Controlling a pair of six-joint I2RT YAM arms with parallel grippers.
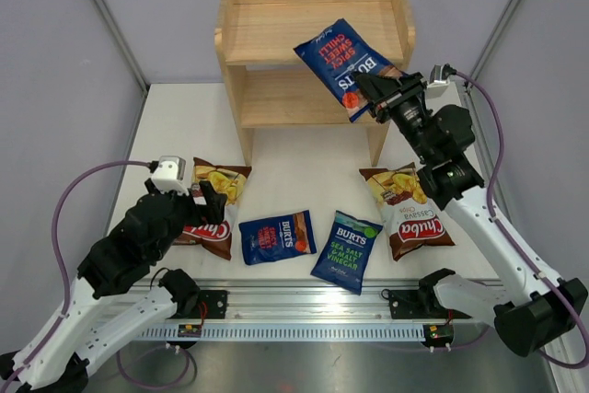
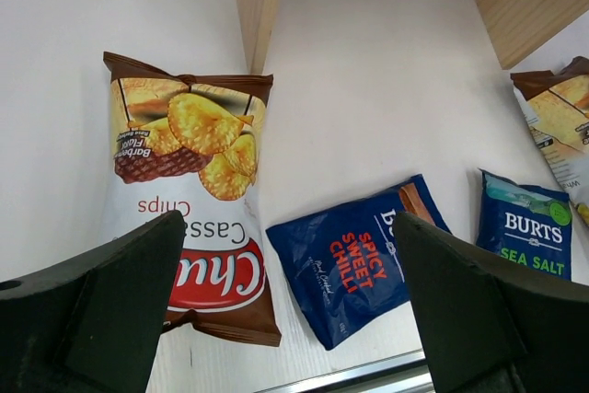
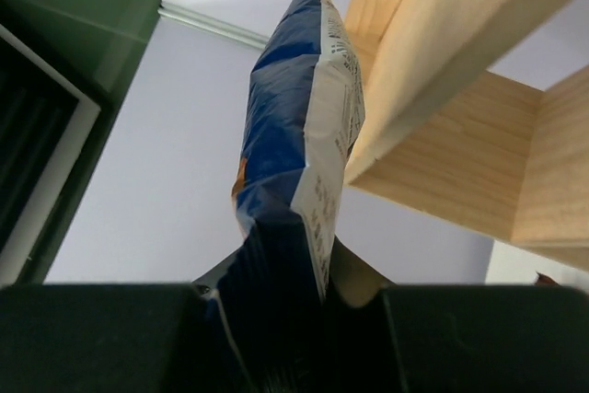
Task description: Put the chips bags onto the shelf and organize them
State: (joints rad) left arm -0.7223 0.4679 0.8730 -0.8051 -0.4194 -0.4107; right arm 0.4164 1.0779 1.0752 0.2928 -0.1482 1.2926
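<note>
I need to straighten the slanted bag in my right gripper next, carry it outward and let it go, because the upper level's bare end (image 1: 374, 30) by the nearer side panel lies outward.
My right gripper (image 1: 375, 91) is shut on the lower edge of a dark blue Burts spicy sweet chilli bag (image 1: 340, 63) and holds it up in front of the wooden shelf (image 1: 267, 34), by its right side; the bag also shows in the right wrist view (image 3: 299, 135). My left gripper (image 1: 201, 198) is open and empty above a brown-and-white Chuba bag (image 2: 184, 190). On the table lie a second blue Burts chilli bag (image 1: 278, 237), a Burts sea salt bag (image 1: 346, 250) and a second Chuba bag (image 1: 407, 209). Both shelf tiers are bare.
A metal rail (image 1: 304, 306) runs along the table's near edge, where both arm bases stand. The shelf's legs (image 2: 258, 6) stand on the white table beyond the left Chuba bag. Grey walls close in the back and sides.
</note>
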